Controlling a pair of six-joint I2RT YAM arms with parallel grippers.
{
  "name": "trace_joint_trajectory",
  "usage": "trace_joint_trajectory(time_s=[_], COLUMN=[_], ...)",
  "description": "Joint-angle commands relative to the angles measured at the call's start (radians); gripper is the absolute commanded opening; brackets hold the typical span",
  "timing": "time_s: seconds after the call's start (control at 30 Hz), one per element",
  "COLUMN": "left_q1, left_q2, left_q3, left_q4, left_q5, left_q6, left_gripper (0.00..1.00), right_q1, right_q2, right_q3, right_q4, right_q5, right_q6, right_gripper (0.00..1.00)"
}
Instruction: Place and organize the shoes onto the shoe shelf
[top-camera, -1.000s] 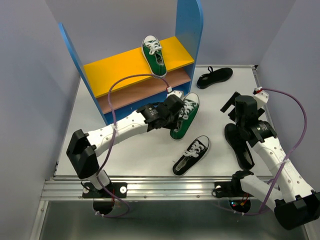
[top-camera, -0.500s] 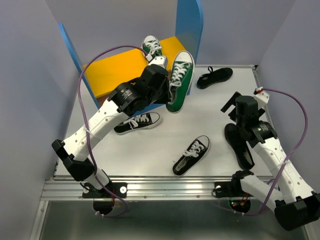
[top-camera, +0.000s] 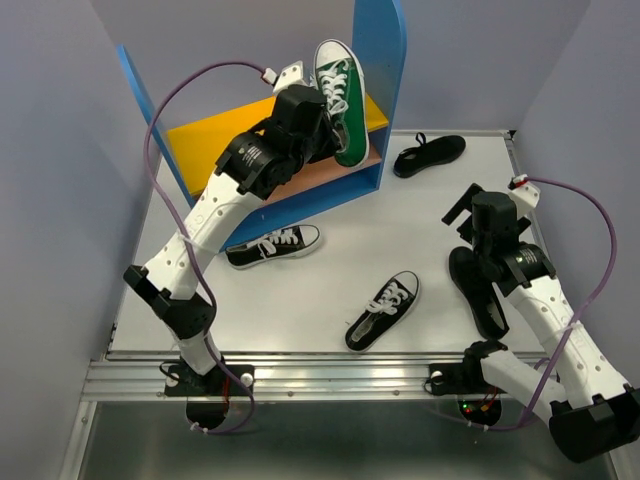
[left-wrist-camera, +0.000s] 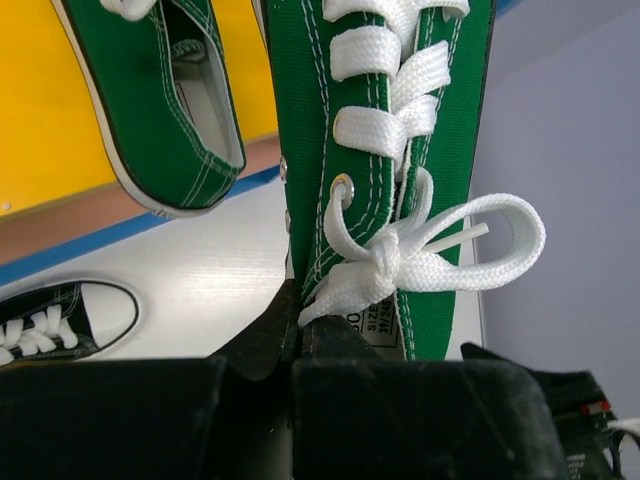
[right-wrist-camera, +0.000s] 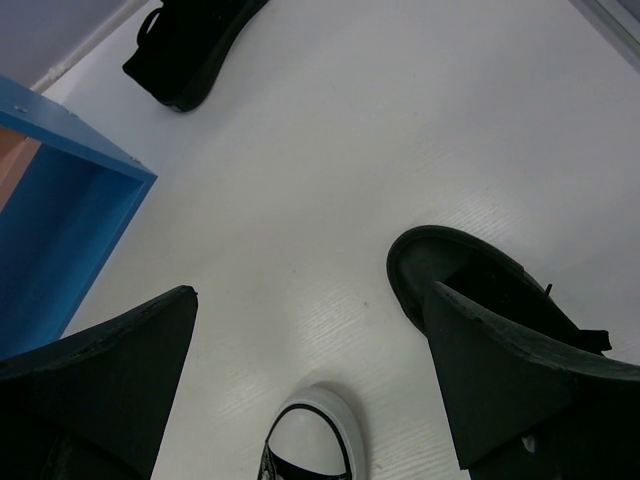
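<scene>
My left gripper brings the green sneaker outward and down beside the shoe shelf's tall blue side panel next, since the sneaker's heel hangs past the yellow board's near edge.
My left gripper is shut on the side wall of a green sneaker and holds it in the air over the right part of the shoe shelf's yellow upper board. In the left wrist view the pinch sits beside the held sneaker's laces. The other green sneaker lies on the yellow board to its left; my arm hides it from the top view. My right gripper is open and empty above the table, beside an all-black shoe.
Two black sneakers with white laces lie on the table, one below the shelf and one at mid-front. A second all-black shoe lies right of the shelf's tall blue side panel. Grey walls stand on both sides.
My left arm has lifted the green sneaker off the table and carried it up and back over the shelf's upper board. The right arm has not moved.
</scene>
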Motion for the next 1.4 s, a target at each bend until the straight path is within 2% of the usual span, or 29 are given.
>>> trace_joint_trajectory(time_s=[0.0, 0.27, 0.63, 0.87, 0.9, 0.97, 1.0, 1.03, 1.1, 1.37], left_q1=[0.028, 0.073, 0.14, 0.146, 0.146, 0.145, 0.146, 0.146, 0.146, 0.142], left_q2=[0.022, 0.114, 0.254, 0.317, 0.32, 0.326, 0.329, 0.327, 0.327, 0.317], left_q3=[0.105, 0.212, 0.202, 0.185, 0.182, 0.185, 0.183, 0.183, 0.186, 0.229], left_q4=[0.186, 0.255, 0.318, 0.327, 0.335, 0.334, 0.338, 0.341, 0.35, 0.383], left_q5=[-0.033, -0.04, 0.034, 0.097, 0.109, 0.117, 0.122, 0.126, 0.14, 0.178], left_q6=[-0.074, -0.083, -0.048, -0.039, -0.034, -0.031, -0.025, -0.023, -0.011, 0.065], left_gripper=[0.0, 0.0, 0.0, 0.0, 0.02, 0.22, 0.46, 0.54, 0.59, 0.6], right_q1=[-0.002, -0.002, -0.002, -0.002, -0.002, -0.002, -0.002, -0.002, -0.002, -0.002], right_q2=[-0.021, -0.021, -0.027, -0.042, -0.045, -0.047, -0.05, -0.05, -0.048, -0.048], right_q3=[0.011, 0.027, 0.04, 0.024, 0.024, 0.024, 0.024, 0.025, 0.025, 0.022], right_q4=[0.017, 0.007, -0.005, -0.011, -0.012, -0.013, -0.014, -0.013, -0.014, -0.016], right_q5=[0.005, 0.012, 0.015, 0.015, 0.018, 0.024, 0.025, 0.025, 0.028, 0.025], right_q6=[0.01, -0.002, -0.009, -0.002, -0.001, -0.001, -0.002, -0.004, -0.005, -0.007], right_gripper=[1.0, 1.0, 1.0, 1.0, 1.0, 1.0, 1.0, 1.0, 1.0, 1.0])
